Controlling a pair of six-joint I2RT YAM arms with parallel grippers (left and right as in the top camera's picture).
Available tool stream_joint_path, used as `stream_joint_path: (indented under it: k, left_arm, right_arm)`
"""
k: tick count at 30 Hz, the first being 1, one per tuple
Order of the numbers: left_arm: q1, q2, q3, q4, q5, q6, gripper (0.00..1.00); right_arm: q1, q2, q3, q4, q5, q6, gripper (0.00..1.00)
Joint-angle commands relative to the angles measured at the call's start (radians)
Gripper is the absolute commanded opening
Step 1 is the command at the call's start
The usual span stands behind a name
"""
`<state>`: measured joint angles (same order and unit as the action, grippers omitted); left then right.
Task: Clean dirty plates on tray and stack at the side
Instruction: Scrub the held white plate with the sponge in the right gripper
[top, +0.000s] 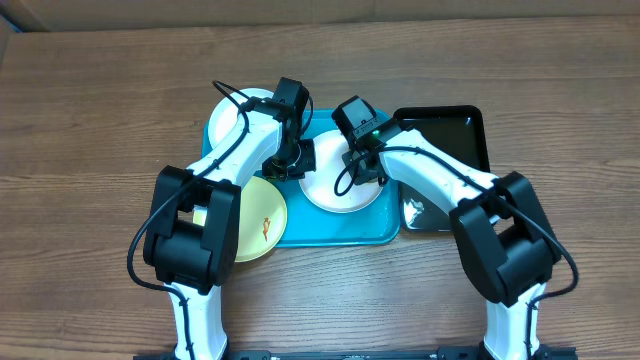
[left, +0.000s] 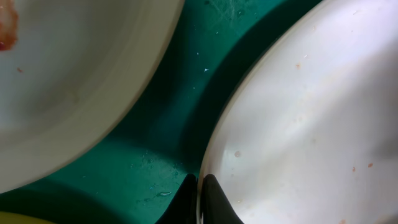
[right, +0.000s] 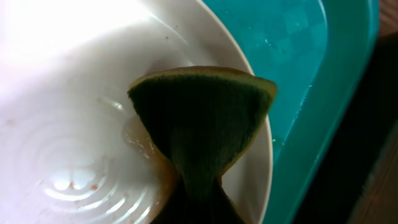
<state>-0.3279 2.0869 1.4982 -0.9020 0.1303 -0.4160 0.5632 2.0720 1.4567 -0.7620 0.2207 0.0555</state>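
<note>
My right gripper should go up and over the black tray (top: 457, 137) next, then go down and let go of the sponge, because the tray is to the gripper's right in the overhead view.
A white plate (top: 335, 195) lies in the middle of the turquoise tray (top: 300, 232). My left gripper (top: 303, 158) is shut on this plate's left rim (left: 200, 186). My right gripper (top: 362, 170) is shut on a green and yellow sponge (right: 202, 118) that presses on the wet plate (right: 74, 124) near its rim. A second white plate (top: 232, 112) with a red-orange smear (left: 6, 31) sits at the tray's far left corner. The pale yellow-green plate (top: 258, 222) with an orange smear lies at the tray's near left edge, partly over the rim.
A glossy black tray (top: 450, 130) stands right of the turquoise tray, with something small and white (top: 415, 210) at its near end. Brown wooden table (top: 90, 130) lies all around. Both arms cross over the tray's far half.
</note>
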Motion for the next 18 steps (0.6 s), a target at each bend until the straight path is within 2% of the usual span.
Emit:
stream_joint_path:
  k: [1,4,11,18]
  left_arm:
    - [-0.006,0.017,-0.005,-0.013,0.000,0.016,0.04]
    - [-0.006,0.017,-0.005,-0.012,0.000,0.016,0.04]
    - [-0.006,0.017,-0.005,-0.011,0.001,0.016,0.04]
    - [-0.006,0.017,-0.005,-0.010,0.000,0.020,0.04]
  right_arm:
    - [-0.005,0.026,0.017,0.013,0.014,0.025,0.04]
    - [-0.004,0.029,0.017,0.011,-0.060,0.050,0.04]
    - [-0.004,0.029,0.017,-0.013,-0.410,0.049,0.04]
    - [-0.045,-0.002,0.055,-0.024,-0.578,0.046,0.04]
